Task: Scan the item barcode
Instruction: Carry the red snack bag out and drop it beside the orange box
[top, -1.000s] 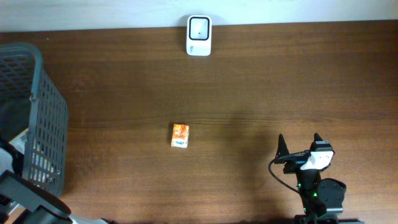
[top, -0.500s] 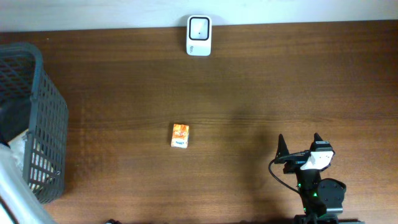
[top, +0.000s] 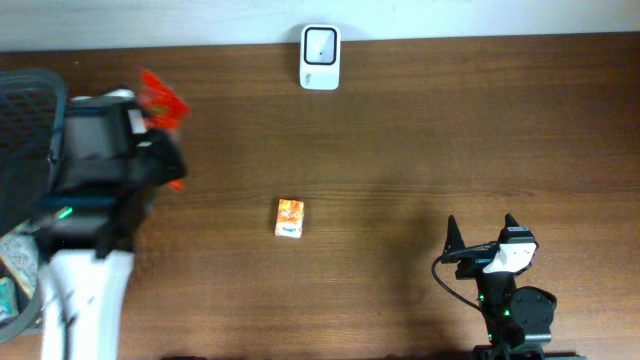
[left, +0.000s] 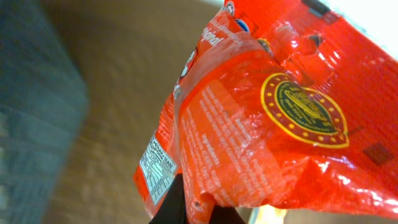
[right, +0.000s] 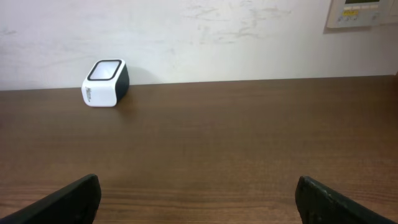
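The robot's left gripper will next move down and across to release on the bare tabletop (top: 261, 202) beside the orange packet, since that spot is below and to the gripper's right in the overhead view.
A crinkled red snack packet (left: 273, 118) fills the left wrist view, its red side with a round gold seal (left: 158, 168) facing the camera. My left gripper (left: 196, 208) is shut on the packet's lower edge. Overhead, that gripper (top: 163, 130) holds the red packet (top: 160, 97) above the table's left side, just right of the basket. The white barcode scanner (top: 320, 58) stands at the far edge and also shows in the right wrist view as the scanner (right: 106, 83). My right gripper (top: 482, 232) rests near the front right, open and empty, fingers (right: 71, 199) wide apart.
A grey mesh basket (top: 30, 95) with several items inside stands at the left edge. A small orange packet (top: 290, 218) lies flat mid-table. A white wall runs behind the scanner.
My left arm has risen out of the basket area and swung right into view, carrying the red packet. The right arm has not moved.
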